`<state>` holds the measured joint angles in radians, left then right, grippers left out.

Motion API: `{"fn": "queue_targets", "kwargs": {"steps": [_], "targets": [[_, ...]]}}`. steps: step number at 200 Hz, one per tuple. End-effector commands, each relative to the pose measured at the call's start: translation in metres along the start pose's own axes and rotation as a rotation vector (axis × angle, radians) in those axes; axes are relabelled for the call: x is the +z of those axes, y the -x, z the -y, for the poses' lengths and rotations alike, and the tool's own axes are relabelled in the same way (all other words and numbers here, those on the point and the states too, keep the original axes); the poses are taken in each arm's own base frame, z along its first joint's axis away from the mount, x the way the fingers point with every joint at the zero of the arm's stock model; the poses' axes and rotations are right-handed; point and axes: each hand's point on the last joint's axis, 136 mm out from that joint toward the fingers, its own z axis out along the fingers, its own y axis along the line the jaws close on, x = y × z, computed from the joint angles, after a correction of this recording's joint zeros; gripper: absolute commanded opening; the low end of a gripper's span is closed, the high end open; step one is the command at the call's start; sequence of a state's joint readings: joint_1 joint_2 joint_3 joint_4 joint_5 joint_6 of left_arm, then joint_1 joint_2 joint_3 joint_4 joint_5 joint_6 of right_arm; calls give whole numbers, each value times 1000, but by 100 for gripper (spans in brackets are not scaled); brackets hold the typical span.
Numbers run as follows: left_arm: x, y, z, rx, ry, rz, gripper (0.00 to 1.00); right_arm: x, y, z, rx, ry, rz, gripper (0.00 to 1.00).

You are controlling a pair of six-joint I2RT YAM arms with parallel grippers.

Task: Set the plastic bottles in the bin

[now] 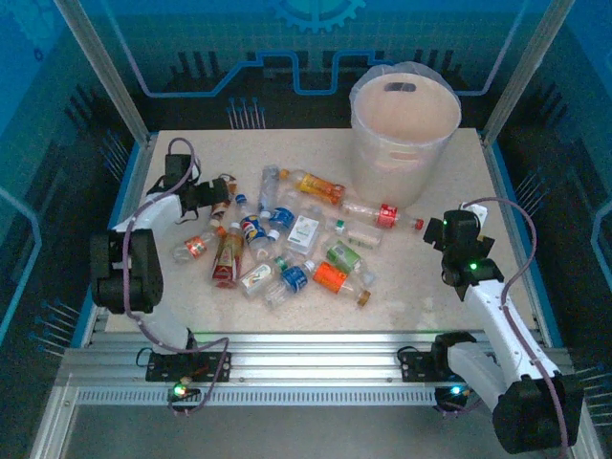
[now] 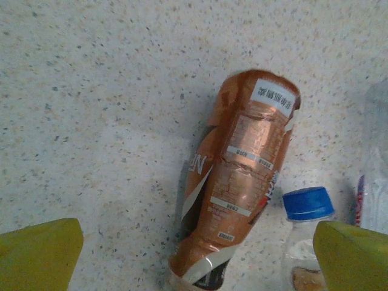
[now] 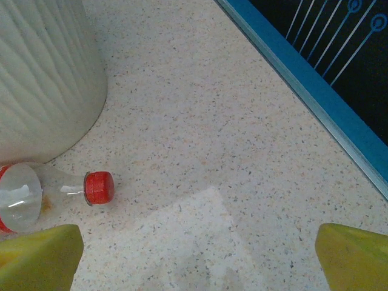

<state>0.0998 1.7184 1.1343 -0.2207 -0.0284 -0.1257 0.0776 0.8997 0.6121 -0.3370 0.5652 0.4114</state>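
Note:
The table is bare on both sides, so there is room for the fingers. My left gripper needs to move down and outward next, over the far half of the copper-labelled bottle.
Several plastic bottles [image 1: 287, 239] lie scattered across the middle of the table. The bin [image 1: 404, 129], a large whitish bucket, stands at the back right. My left gripper [image 1: 208, 197] is at the left end of the pile. It hangs open over a copper-labelled bottle [image 2: 242, 182] that lies between its yellow-green fingers [image 2: 37, 254]; a blue-capped bottle [image 2: 308, 205] lies beside it. My right gripper [image 1: 438, 232] is open above bare table. A clear bottle with a red cap [image 3: 99, 187] lies to its left, against the foot of the bin's wall [image 3: 42, 73].
A white carton [image 1: 304, 232] sits among the bottles. The table's blue right edge [image 3: 303, 91] runs close to my right gripper. An aluminium rail [image 1: 306, 363] with both arm bases spans the near side. Slanted frame posts [image 1: 105, 67] flank the back corners.

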Motion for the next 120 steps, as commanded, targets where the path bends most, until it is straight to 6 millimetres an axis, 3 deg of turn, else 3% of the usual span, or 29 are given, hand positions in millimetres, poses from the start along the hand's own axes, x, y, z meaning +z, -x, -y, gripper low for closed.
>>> {"fn": "queue_targets", "kwargs": {"steps": [1,44,120], "targets": [[9,-1,11,55,-30,-56,99,-4,8,-3,24,9,3,100],[37,-9,18,72,-48,-132,96,-4,9,-7,15,22,23,100],[67,-7,8,55,35,-227,76,-8,12,-11,14,42,53,100]]}}
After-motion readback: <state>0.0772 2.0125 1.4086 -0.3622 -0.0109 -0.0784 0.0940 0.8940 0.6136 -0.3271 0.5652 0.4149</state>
